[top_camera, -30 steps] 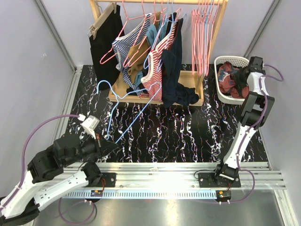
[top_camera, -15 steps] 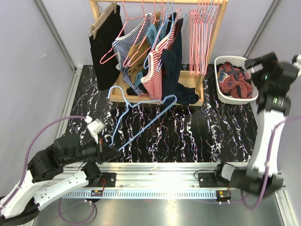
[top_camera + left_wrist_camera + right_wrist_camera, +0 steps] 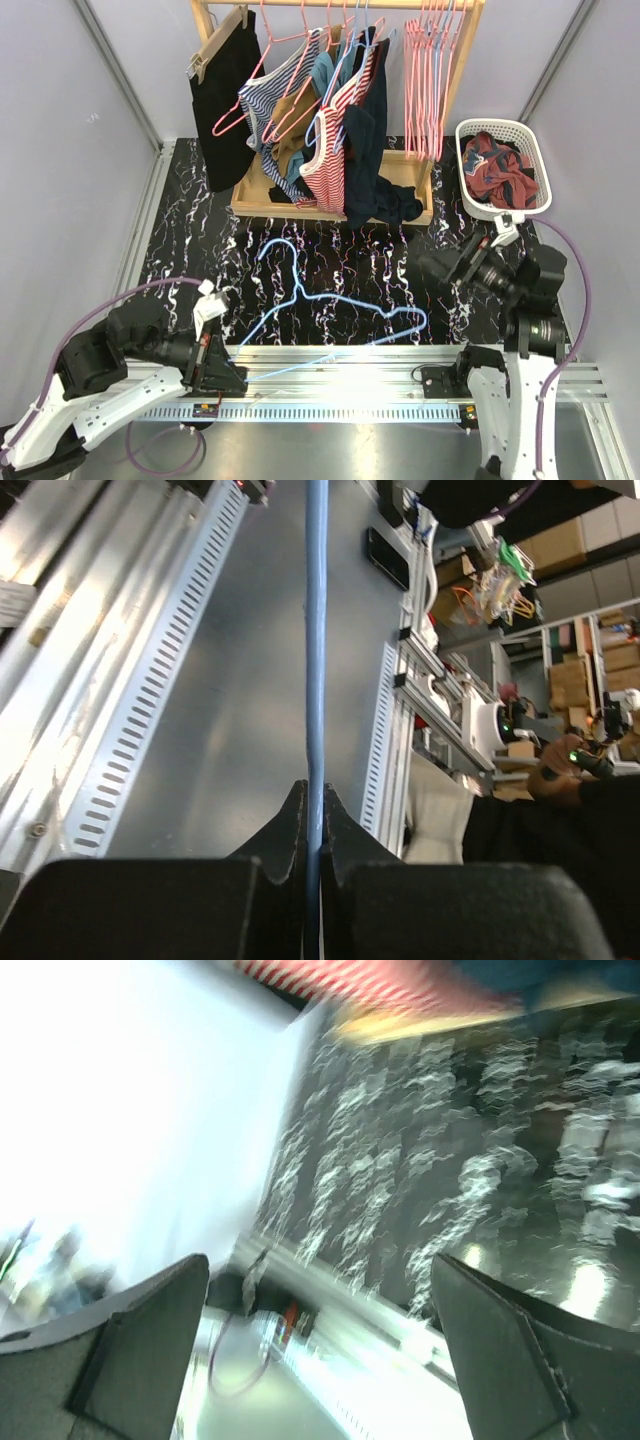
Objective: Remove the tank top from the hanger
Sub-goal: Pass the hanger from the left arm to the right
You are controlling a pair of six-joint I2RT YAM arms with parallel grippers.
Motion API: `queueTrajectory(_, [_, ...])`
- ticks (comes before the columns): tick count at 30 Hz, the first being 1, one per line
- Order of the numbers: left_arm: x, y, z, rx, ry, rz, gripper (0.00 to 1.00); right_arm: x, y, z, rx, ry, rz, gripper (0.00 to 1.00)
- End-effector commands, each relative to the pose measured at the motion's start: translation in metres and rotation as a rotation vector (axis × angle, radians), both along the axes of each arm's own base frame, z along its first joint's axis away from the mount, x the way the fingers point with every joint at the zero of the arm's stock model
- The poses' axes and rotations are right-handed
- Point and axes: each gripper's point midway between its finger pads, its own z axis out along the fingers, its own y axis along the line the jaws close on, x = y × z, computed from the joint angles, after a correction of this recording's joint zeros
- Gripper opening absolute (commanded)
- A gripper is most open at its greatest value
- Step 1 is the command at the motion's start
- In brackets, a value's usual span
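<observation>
My right gripper needs to swing back and to the left in the top view next, onto the hanger's free corner, because only my left gripper holds the hanger's wire.
The blue hanger [image 3: 300, 292] is bare and lies low across the front of the marbled table, hook toward the rack. My left gripper [image 3: 226, 376] is shut on its wire at the near rail. The left wrist view shows the blue wire [image 3: 316, 630] pinched between the jaws of my left gripper [image 3: 313, 802]. A heap of red and dark clothing [image 3: 498, 165] fills the white basket [image 3: 490, 124]; I cannot tell which piece is the tank top. Over the table's right front, my right gripper [image 3: 445, 265] is open and empty, and the right wrist view shows the right gripper [image 3: 320, 1360] open wide, blurred.
A wooden rack [image 3: 410, 165] at the back carries striped tops [image 3: 325, 150], a black garment [image 3: 225, 90] and a bunch of bare pink hangers [image 3: 430, 70]. Grey walls close both sides. A metal rail [image 3: 340, 360] runs along the near edge.
My right gripper left the basket, opened wide and swung up and over to the table's right front. My left gripper pulled the blue hanger toward the near rail, and the hanger swung round to the right.
</observation>
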Motion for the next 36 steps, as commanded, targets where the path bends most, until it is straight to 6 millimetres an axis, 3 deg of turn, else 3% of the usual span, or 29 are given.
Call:
queueTrajectory(1, [-0.029, 0.011, 0.003, -0.024, 0.091, -0.129, 0.0, -0.06, 0.044, 0.044, 0.068, -0.178, 0.374, 1.0])
queueTrajectory(4, [-0.037, 0.016, 0.002, -0.031, 0.119, -0.153, 0.0, -0.091, 0.061, 0.056, 0.073, -0.238, 0.585, 1.0])
queueTrajectory(7, [-0.044, 0.02, 0.006, -0.056, 0.139, -0.178, 0.0, -0.112, 0.071, 0.056, 0.077, -0.244, 0.726, 1.0])
queueTrajectory(13, [-0.049, 0.018, 0.006, -0.072, 0.189, -0.217, 0.0, -0.184, 0.084, 0.051, 0.078, -0.218, 1.117, 1.0])
queueTrajectory(20, [-0.044, 0.013, 0.005, -0.017, 0.173, -0.234, 0.0, -0.224, 0.082, 0.042, 0.009, -0.121, 1.314, 0.95])
queueTrajectory(24, [-0.042, 0.013, 0.011, -0.008, 0.157, -0.237, 0.0, -0.231, 0.083, 0.02, -0.091, 0.005, 1.337, 0.91])
queueTrajectory(28, [-0.041, 0.011, 0.015, -0.002, 0.156, -0.238, 0.0, -0.22, 0.087, -0.004, -0.257, 0.082, 1.279, 0.89])
queueTrajectory(31, [-0.043, 0.013, 0.014, 0.006, 0.171, -0.248, 0.0, -0.202, 0.085, 0.009, -0.342, -0.022, 1.18, 0.94])
queueTrajectory(33, [-0.044, 0.013, 0.008, 0.023, 0.182, -0.249, 0.0, -0.181, 0.085, 0.033, -0.374, -0.159, 1.049, 1.0])
queueTrajectory(36, [-0.045, 0.015, 0.003, 0.035, 0.198, -0.251, 0.0, -0.173, 0.08, 0.057, -0.348, -0.275, 0.951, 1.0])
